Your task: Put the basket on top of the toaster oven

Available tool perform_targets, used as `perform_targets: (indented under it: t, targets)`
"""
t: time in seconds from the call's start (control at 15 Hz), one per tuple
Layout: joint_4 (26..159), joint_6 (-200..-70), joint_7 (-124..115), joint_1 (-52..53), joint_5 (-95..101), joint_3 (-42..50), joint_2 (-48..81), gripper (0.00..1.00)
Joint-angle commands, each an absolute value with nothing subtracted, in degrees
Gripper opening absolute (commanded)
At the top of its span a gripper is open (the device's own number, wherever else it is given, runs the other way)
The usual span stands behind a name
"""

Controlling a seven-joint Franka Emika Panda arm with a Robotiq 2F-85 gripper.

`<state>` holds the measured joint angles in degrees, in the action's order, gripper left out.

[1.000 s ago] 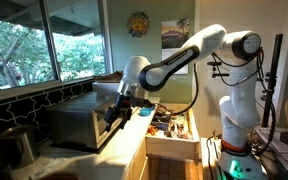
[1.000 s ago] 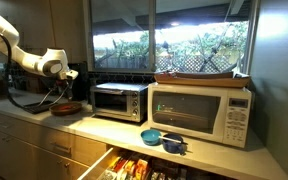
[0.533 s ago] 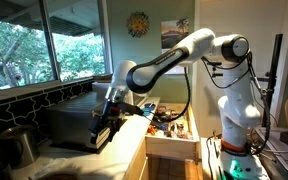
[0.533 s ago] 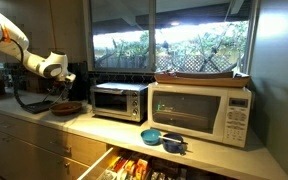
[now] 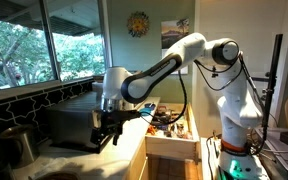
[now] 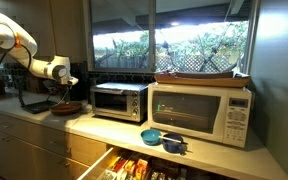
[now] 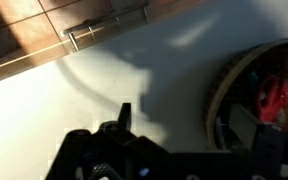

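My gripper moves down and toward the right in the wrist view onto the basket's rim (image 6: 77,106) (image 7: 215,105) next. The rim is still off-center between its open fingers.
The brown woven basket (image 6: 67,106) sits on the counter just left of the stainless toaster oven (image 6: 119,100), which also shows in an exterior view (image 5: 74,122). My gripper (image 6: 61,92) hangs above the counter beside the basket; it also shows in an exterior view (image 5: 106,130). In the wrist view the basket's rim (image 7: 224,95) curves along the right side, with something red inside it. The dark fingers of the gripper (image 7: 194,140) stand wide apart, open, with the near rim still well below them. Nothing is held.
A whitish microwave (image 6: 199,112) with a flat brown board (image 6: 199,76) on top stands beside the oven. Blue bowls (image 6: 162,139) sit at the counter edge above an open drawer (image 6: 134,168). A steel pot (image 5: 19,145) stands near the window wall.
The arm has lowered the gripper toward the basket. The basket has not moved.
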<state>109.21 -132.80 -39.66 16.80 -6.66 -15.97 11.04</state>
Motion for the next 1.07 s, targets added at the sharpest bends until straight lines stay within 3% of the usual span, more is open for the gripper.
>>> perform_targets:
  t: [0.0,0.33,0.4,0.67,1.0]
  targets:
    - [97.5,-126.8,-44.8,21.7,4.2,-13.7,21.3,1.00]
    - [84.9,-123.7,-40.5,28.3,13.0,-12.5,30.7,1.00]
    - [90.3,-125.3,-42.9,27.5,11.0,-11.7,27.1,1.00]
    - [85.8,-125.3,-40.8,29.3,11.1,-11.4,30.2,1.00]
    - [87.6,-136.5,-50.6,31.2,12.8,-7.5,31.8,1.00]
